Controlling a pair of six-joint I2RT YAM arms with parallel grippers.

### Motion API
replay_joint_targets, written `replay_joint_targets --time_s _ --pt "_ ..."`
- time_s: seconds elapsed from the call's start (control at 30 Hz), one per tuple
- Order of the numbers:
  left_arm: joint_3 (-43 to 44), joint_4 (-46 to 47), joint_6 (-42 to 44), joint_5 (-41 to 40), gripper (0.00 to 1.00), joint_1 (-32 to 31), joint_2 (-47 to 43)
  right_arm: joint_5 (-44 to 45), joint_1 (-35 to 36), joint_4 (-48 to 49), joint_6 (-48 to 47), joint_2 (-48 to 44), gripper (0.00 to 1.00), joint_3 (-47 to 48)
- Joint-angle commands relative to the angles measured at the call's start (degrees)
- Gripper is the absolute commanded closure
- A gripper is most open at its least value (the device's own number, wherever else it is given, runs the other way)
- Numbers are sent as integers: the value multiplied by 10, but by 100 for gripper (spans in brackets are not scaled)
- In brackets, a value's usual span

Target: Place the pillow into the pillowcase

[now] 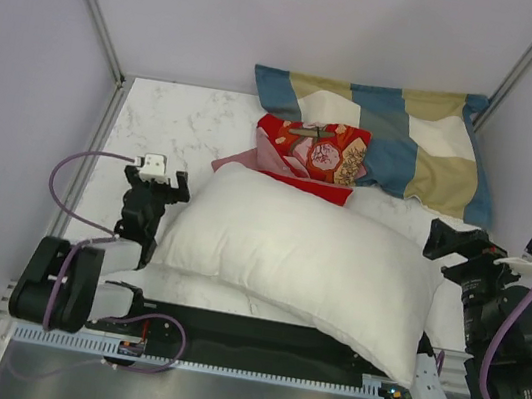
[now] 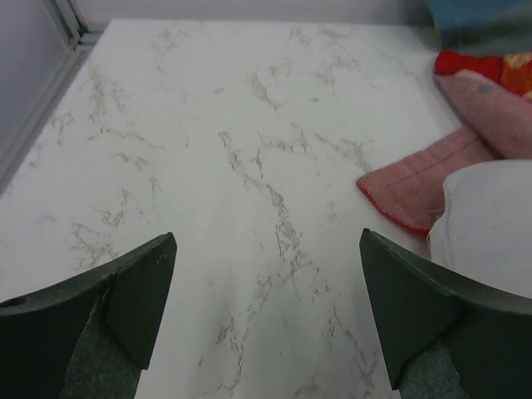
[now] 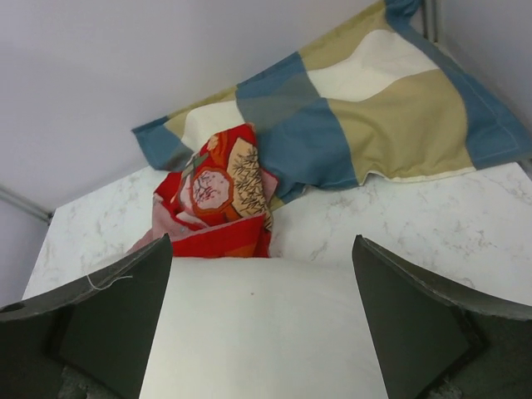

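My right gripper reaches outward and down past the white pillow [image 1: 307, 262] to the red cloth's edge by the checked cloth next, because that edge lies uncovered.
The plump white pillow [image 1: 307, 262] lies across the middle of the marble table, its far edge over the crumpled red pillowcase [image 1: 314, 152]. A dull pink flap of the pillowcase [image 2: 420, 183] shows in the left wrist view beside the pillow's corner [image 2: 490, 224]. My left gripper [image 1: 156, 180] stands open just left of the pillow, above bare table, nothing between its fingers. My right gripper [image 1: 454, 241] is open at the pillow's right end; its wrist view looks over the pillow [image 3: 266, 332] toward the pillowcase [image 3: 218, 195]. Neither gripper holds anything.
A blue, tan and cream checked cloth [image 1: 403, 135] lies against the back wall, right of centre, partly under the pillowcase. The marble table [image 1: 172, 124] shows bare at the back left. A metal frame post [image 1: 94, 5] runs along the left wall.
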Motion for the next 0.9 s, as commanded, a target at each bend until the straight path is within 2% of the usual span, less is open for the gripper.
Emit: replay_joint_targets --time_s 0.0,0.03,0.2,0.33,0.4,0.6,0.7,0.87 --pt "-4 -72 7 -26 0 -2 -155 -94 0 -2 -36 14 2 6" --pt "-1 -107 -13 -30 0 -2 -190 -137 0 -1 -41 21 2 6" --pt "39 -362 -106 -50 0 -4 -348 -188 0 1 -39 82 2 1" --pt "72 -493 -175 -17 0 -4 -459 -250 -1 44 -42 166 2 -17" --pt "88 -539 -193 13 0 -4 -487 -240 0 91 -34 195 2 -26" --pt "103 -575 -230 119 0 -4 -564 -231 0 206 -23 374 2 -32" --pt "93 -584 -229 127 0 -4 -578 -237 3 257 -7 476 2 -10" --pt "83 -589 -205 145 0 -4 -586 -207 39 285 -4 666 2 93"
